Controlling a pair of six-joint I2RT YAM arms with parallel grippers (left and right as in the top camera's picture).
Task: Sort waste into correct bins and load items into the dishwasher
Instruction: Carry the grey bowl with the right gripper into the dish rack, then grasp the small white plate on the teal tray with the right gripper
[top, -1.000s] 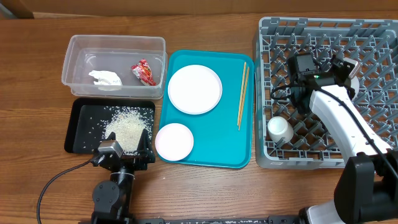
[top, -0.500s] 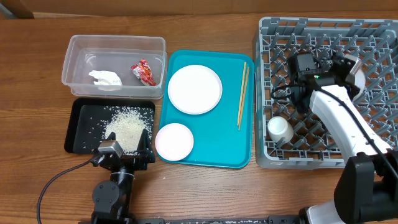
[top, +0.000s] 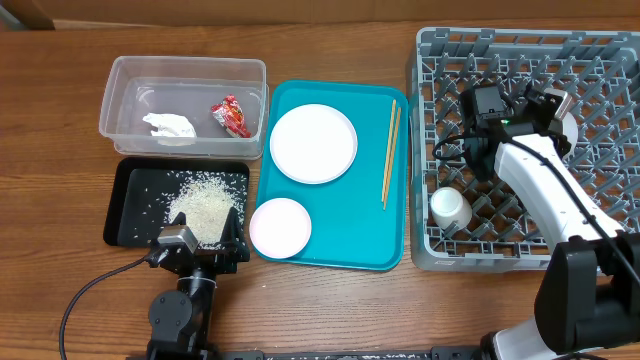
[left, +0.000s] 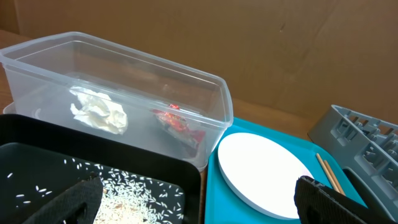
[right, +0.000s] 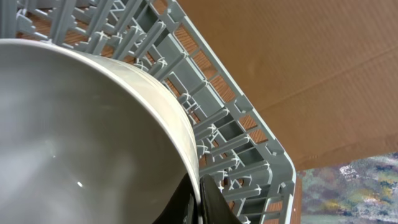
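Observation:
My right gripper brings the whitish bowl down toward the small white cup and onto the rack's wires next, before opening, since the bowl still hangs above them.
My right gripper (top: 556, 108) is shut on the rim of a whitish bowl (right: 81, 137) and holds it on edge over the grey dish rack (top: 600, 50); the fingers pinch the rim (right: 200, 198). A small white cup (top: 448, 208) stands in the rack's front left. My left gripper (top: 200, 243) is open and empty at the front edge of the black tray (top: 125, 200), which holds loose rice (top: 200, 205). The clear tub (top: 185, 68) holds the white tissue (top: 168, 126) and red wrapper (top: 231, 116). Two white plates (top: 313, 143) (top: 280, 226) and chopsticks (top: 390, 152) lie on the teal tray (top: 350, 235).
The rack's pegs and far wall (right: 249, 124) surround the bowl. Brown cardboard stands behind the table. Bare wooden table lies in front of the trays and left of the tub.
My right gripper has shifted slightly left and turned a little with the bowl over the rack. The left arm has not moved.

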